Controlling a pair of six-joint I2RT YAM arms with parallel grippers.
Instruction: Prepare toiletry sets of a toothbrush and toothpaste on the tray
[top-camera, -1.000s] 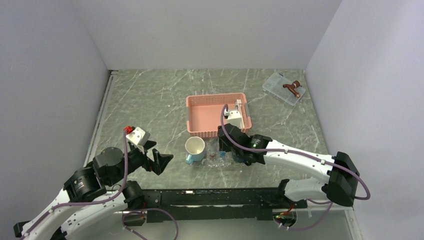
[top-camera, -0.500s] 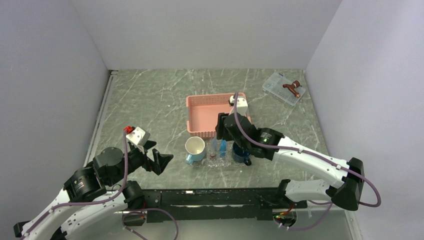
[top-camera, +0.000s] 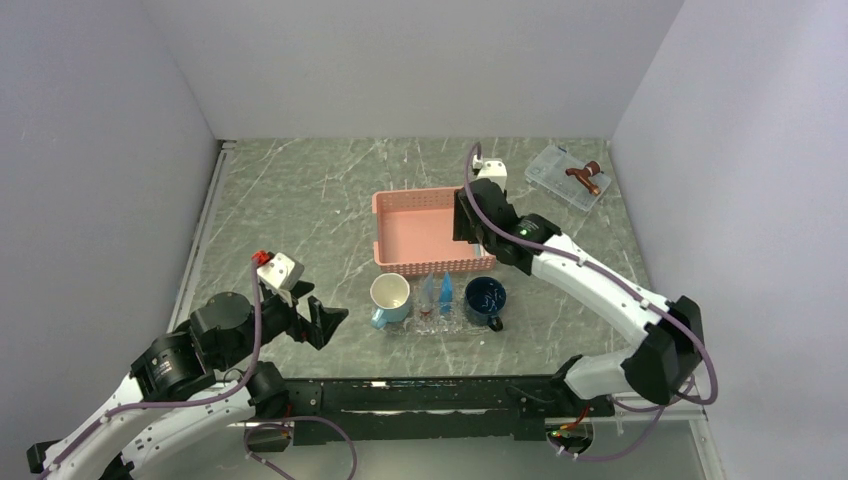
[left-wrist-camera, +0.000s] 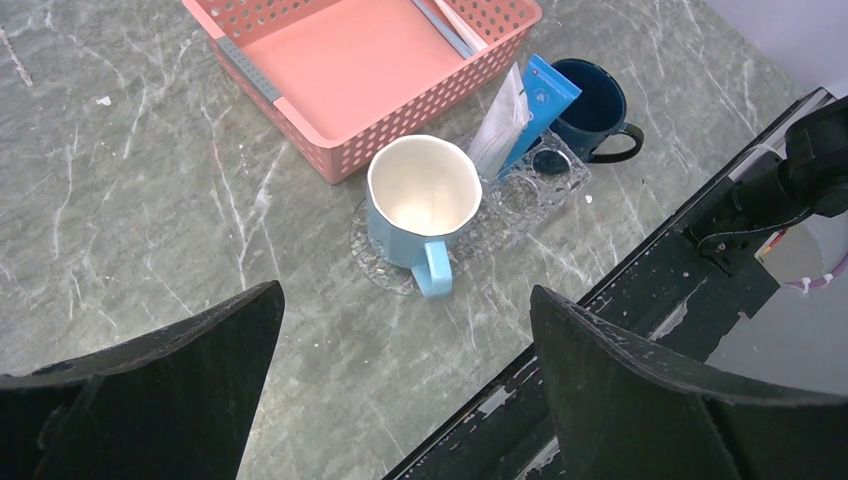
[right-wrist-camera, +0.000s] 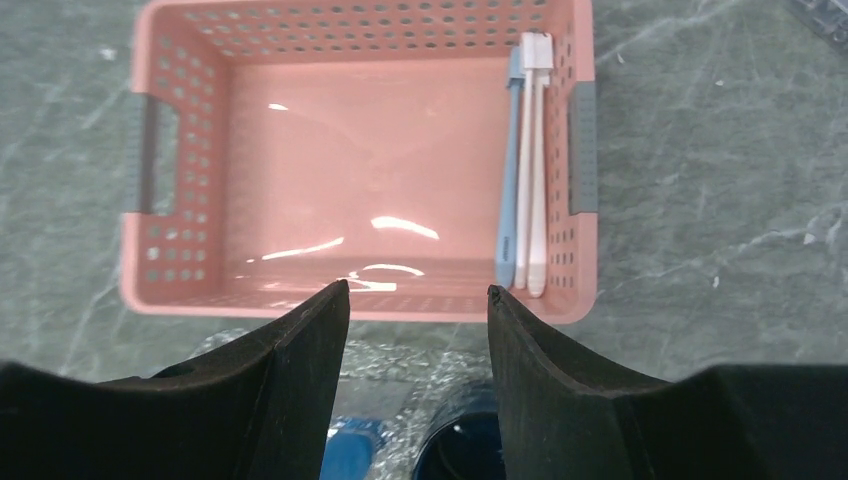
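Observation:
The right gripper moves down and toward the right in the wrist view next, onto the white handle beside the blue one, deep in the basket (top-camera: 421, 232).
A blue and a whitish toothpaste tube (top-camera: 437, 293) (left-wrist-camera: 541, 98) lie on the clear tray (top-camera: 441, 322) (left-wrist-camera: 523, 192), their wide ends propped toward the pink basket (top-camera: 421, 232) (right-wrist-camera: 360, 180). A few toothbrushes (right-wrist-camera: 527, 165) (left-wrist-camera: 446, 24) lie along the basket's right wall. My right gripper (top-camera: 466, 228) (right-wrist-camera: 418, 290) hovers above the basket's near right part, open and empty. My left gripper (top-camera: 315, 322) (left-wrist-camera: 405, 290) hangs wide open and empty, near and left of the tray.
A light blue mug (top-camera: 390, 297) (left-wrist-camera: 421, 201) and a dark blue mug (top-camera: 485, 299) (left-wrist-camera: 596, 95) stand on the tray's two ends. A small clear box (top-camera: 567, 176) with a brown object sits at the far right. Side walls close in the table.
My right gripper has lifted off the tray and moved back over the basket, jaws wider. The tubes and dark mug are now uncovered. The left arm has not moved.

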